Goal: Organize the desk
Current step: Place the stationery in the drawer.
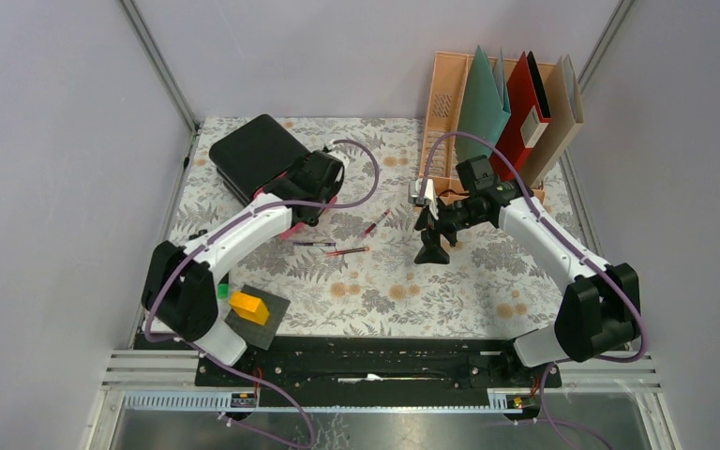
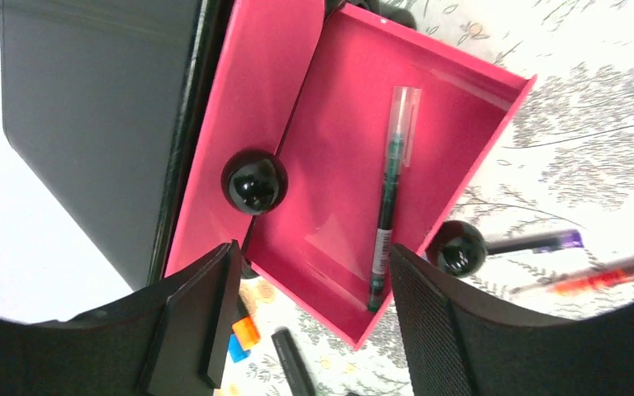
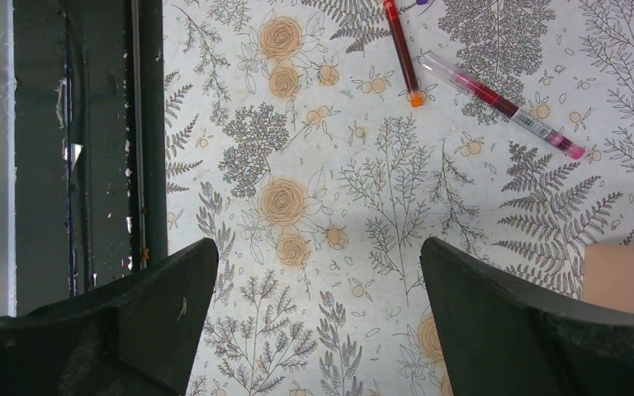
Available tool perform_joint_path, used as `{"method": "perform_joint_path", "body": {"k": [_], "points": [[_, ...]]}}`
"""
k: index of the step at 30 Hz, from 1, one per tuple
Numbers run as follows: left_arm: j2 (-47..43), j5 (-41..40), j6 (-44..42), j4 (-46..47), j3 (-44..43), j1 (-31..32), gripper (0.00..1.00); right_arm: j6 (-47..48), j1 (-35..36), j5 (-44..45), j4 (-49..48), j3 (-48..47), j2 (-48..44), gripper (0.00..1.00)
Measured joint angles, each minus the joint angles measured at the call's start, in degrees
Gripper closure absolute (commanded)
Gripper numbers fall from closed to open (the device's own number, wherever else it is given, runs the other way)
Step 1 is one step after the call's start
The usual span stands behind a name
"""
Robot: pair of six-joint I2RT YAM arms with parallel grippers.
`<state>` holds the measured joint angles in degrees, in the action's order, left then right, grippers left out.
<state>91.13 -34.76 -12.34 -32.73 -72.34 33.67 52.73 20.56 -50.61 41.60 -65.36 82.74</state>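
Note:
The right gripper shifts left in the top view next, then down onto the red pen's body by its orange end, as that end faces my fingers.
The desk carries a fern-and-flower cloth. My left gripper hangs open over a pulled-out pink drawer of the black drawer box. A green pen lies loose in that drawer, just beyond my fingertips, and nothing is between the jaws. My right gripper is open above bare cloth near the desk's middle, holding nothing. Two red pens lie on the cloth ahead of it.
A peach file rack with upright folders stands at the back right. A purple pen and a red pen lie beside the drawer. A yellow block sits on a dark pad by the left arm's base. A black marker lies under the drawer's corner.

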Motion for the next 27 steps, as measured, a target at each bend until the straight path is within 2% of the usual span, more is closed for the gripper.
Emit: {"method": "perform_joint_path", "body": {"k": [1, 3, 4, 11, 19, 27], "points": [[-0.9, 0.9, 0.6, -0.1, 0.0, 0.0, 0.20, 0.0, 0.0, 0.0, 0.0, 0.0, 0.0, 0.00], [-4.2, 3.2, 2.0, 1.2, 0.9, 0.0, 0.03, 0.0, 0.0, 0.0, 0.0, 0.0, 0.2, 0.00], [-6.1, 4.2, 2.3, 2.3, 1.7, 0.0, 0.02, 0.0, 0.0, 0.0, 0.0, 0.0, 0.3, 0.00], [-27.7, 16.6, 8.7, 12.3, 15.5, -0.6, 0.01, 0.0, 0.0, -0.1, 0.2, 0.0, 1.5, 0.00], [-36.0, 28.5, 13.8, 12.0, 18.9, -3.0, 0.01, 0.6, 0.7, -0.4, 0.0, -0.6, 4.2, 0.00], [-45.8, 29.0, 15.6, 11.8, 26.3, -6.9, 0.01, 5.2, 7.0, 2.6, 1.2, -11.9, 15.5, 0.00]]}}
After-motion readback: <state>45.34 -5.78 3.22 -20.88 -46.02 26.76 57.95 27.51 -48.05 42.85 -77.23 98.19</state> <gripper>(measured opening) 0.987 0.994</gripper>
